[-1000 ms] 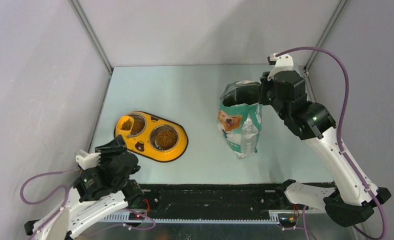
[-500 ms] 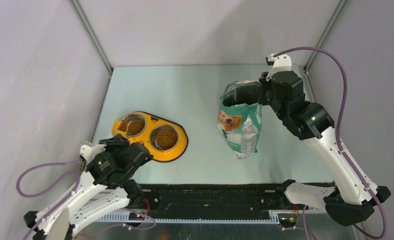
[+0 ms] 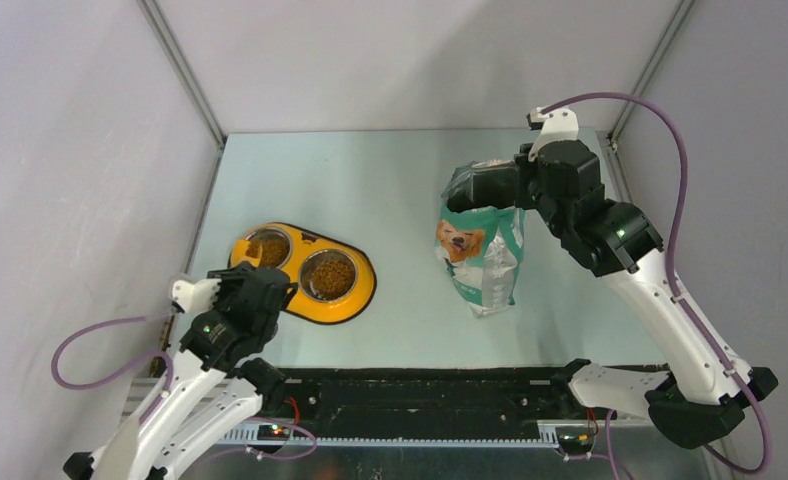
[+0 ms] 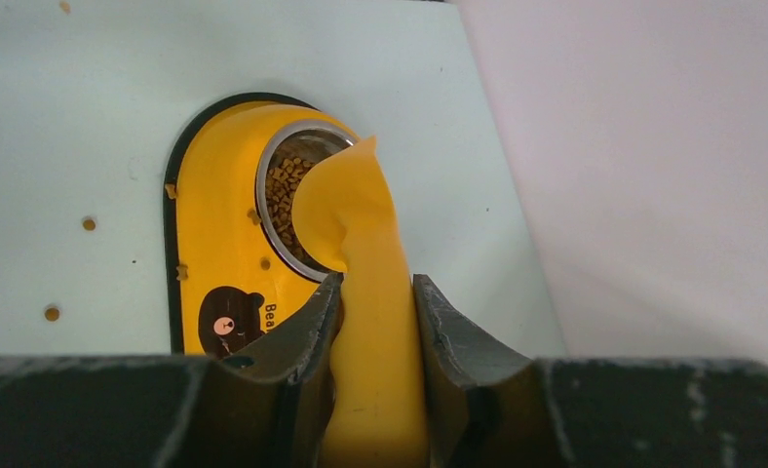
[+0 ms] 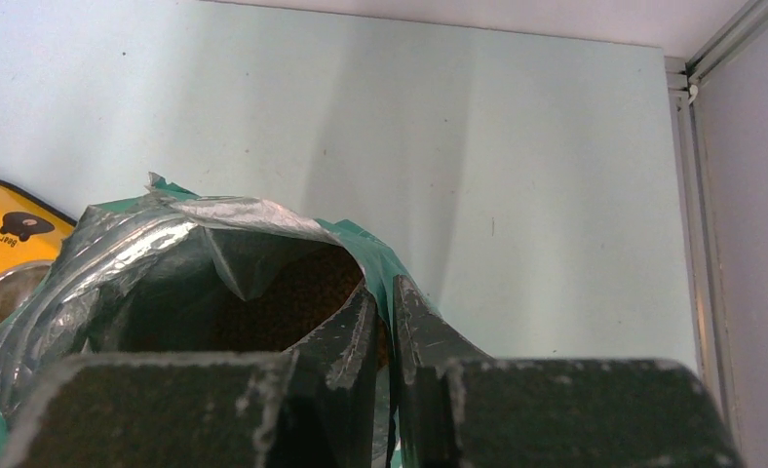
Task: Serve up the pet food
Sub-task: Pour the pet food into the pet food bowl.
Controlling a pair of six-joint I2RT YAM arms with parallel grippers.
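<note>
The left gripper carries the scoop (image 4: 361, 234) past the feeder next, then down to release it. Bare tabletop beside the bag lies right of it in the top view.
Pet food (image 3: 330, 277) fills both steel bowls of a yellow double feeder (image 3: 355, 300) at the left of the table. My left gripper (image 3: 260, 290) is at the feeder's near left end, shut on the handle of an orange scoop (image 4: 361, 234). The scoop's head hangs over the left bowl, whose kibble (image 4: 283, 185) shows beside it. I see only the scoop's back, so its inside is hidden. My right gripper (image 3: 525, 180) is shut on the rim of the upright green-and-white bag (image 3: 482, 255), holding its mouth open. More kibble (image 5: 292, 302) lies inside.
A few stray pellets (image 4: 88, 223) lie on the pale table on the near side of the feeder (image 4: 205, 214). Grey walls close in on the left, back and right. A black rail (image 3: 420, 395) runs along the near edge between the arm bases.
My left arm has kept its gripper almost in place by the feeder, turning its wrist. The scoop, earlier seen holding kibble over the left bowl, still hangs over that bowl. The right arm barely moved.
</note>
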